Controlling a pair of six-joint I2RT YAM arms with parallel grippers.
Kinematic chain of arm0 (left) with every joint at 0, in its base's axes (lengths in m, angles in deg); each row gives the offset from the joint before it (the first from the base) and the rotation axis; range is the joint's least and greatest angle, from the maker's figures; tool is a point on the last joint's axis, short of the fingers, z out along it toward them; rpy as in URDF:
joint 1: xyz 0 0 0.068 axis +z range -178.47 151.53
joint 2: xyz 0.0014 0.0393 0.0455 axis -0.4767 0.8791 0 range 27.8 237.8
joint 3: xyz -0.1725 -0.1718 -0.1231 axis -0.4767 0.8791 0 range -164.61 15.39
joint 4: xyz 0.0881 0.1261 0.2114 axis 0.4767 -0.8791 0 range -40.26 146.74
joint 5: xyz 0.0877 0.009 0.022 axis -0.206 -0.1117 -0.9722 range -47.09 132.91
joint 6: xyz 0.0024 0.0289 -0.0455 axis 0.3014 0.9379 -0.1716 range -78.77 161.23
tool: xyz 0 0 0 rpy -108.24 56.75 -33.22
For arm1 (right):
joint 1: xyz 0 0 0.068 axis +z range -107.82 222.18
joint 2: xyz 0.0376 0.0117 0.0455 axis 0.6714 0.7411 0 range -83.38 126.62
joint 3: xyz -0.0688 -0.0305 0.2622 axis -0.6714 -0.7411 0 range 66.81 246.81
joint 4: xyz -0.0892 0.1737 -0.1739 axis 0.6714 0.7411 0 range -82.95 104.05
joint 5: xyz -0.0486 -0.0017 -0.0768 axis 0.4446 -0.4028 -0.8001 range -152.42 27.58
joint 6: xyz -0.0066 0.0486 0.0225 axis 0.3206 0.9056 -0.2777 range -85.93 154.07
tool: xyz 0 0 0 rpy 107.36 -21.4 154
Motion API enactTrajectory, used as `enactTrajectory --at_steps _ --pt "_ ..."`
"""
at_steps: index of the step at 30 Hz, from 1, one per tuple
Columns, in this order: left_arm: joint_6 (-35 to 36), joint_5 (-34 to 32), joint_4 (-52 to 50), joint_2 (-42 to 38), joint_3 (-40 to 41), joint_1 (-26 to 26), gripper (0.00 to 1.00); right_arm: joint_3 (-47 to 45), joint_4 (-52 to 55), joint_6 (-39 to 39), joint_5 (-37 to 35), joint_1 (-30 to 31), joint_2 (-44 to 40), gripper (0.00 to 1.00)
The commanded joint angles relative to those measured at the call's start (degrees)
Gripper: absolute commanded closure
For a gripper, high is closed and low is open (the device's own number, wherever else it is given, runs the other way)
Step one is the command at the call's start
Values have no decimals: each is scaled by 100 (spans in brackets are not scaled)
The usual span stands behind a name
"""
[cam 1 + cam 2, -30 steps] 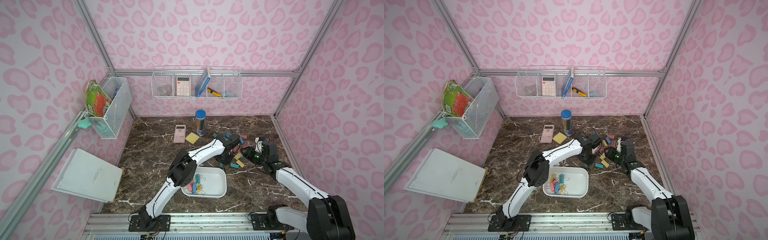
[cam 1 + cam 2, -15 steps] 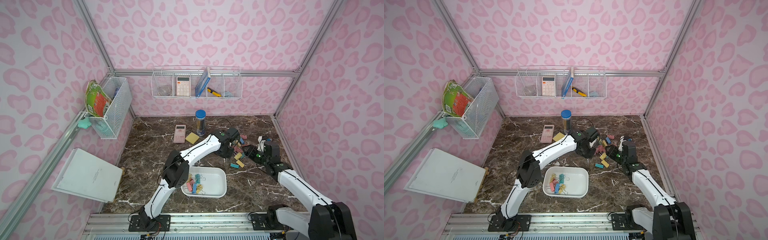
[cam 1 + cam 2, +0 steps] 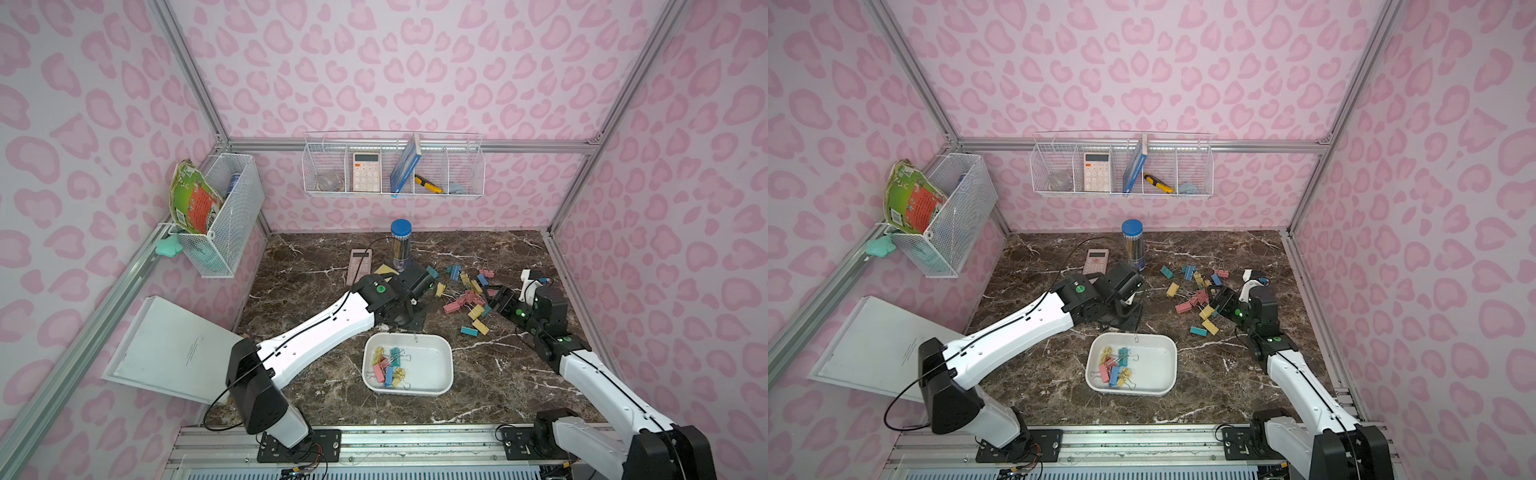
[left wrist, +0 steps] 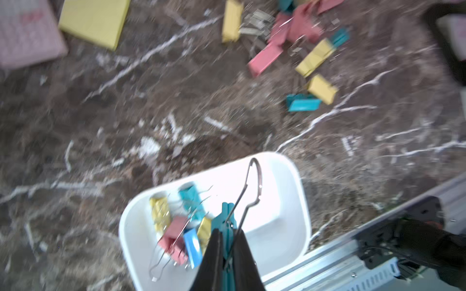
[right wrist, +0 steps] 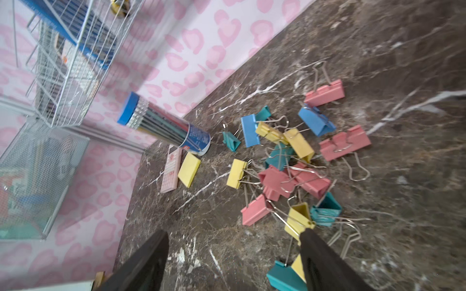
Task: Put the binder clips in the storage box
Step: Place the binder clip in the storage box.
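Note:
The gathered clips in the storage box are below and back from my left gripper, so it should lower back over them next and release the teal clip.
My left gripper (image 4: 227,233) is shut on a teal binder clip (image 4: 227,214), whose wire handle sticks out past the fingertips. In both top views this gripper (image 3: 409,324) (image 3: 1131,322) hangs over the far rim of the storage box (image 3: 440,353) (image 3: 1163,353) (image 4: 277,201), a shallow white tray. Several clips (image 3: 388,368) (image 3: 1115,368) (image 4: 176,226) lie in the tray's left half. Loose pastel binder clips (image 3: 469,297) (image 3: 1196,299) (image 5: 285,176) are scattered on the marble at the right. My right gripper (image 3: 496,299) (image 3: 1219,301) (image 5: 234,234) stands open at the pile's near right edge, holding nothing.
A pencil tube (image 3: 401,245), a pink calculator (image 3: 359,266) and a yellow sticky-note pad (image 3: 384,269) stand behind my left arm. Wire baskets hang on the back wall (image 3: 395,166) and the left wall (image 3: 224,216). A white booklet (image 3: 174,349) leans at the left.
My left gripper closed on a teal clip at the pile and drew back toward the tray with it. My right gripper's jaws spread wider beside the pile.

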Motion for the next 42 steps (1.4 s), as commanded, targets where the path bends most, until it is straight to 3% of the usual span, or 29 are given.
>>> enactTrajectory --at_steps 1,4,7,18,28,35,42 --pt "-813 -529 44 -410 876 3 100 144 -231 -336 -175 316 80 14" --pt "-1220 -874 -258 -366 1190 13 100 304 -264 -367 -102 473 290 14" --pt "-1139 -1102 -596 -10 1121 12 100 427 -218 -334 23 527 493 14" --pt "-1095 -796 -88 519 1553 4 92 321 -159 -236 -128 543 345 14" --pt "-992 -1087 -361 4 1075 -11 63 660 298 -471 -615 540 463 14" --pt "-698 -1463 -241 -790 742 110 34 1168 1171 -645 -1228 666 920 19" --pt "-691 -976 447 -1218 1138 463 24 2075 2223 -1138 -2263 1497 1870 26"
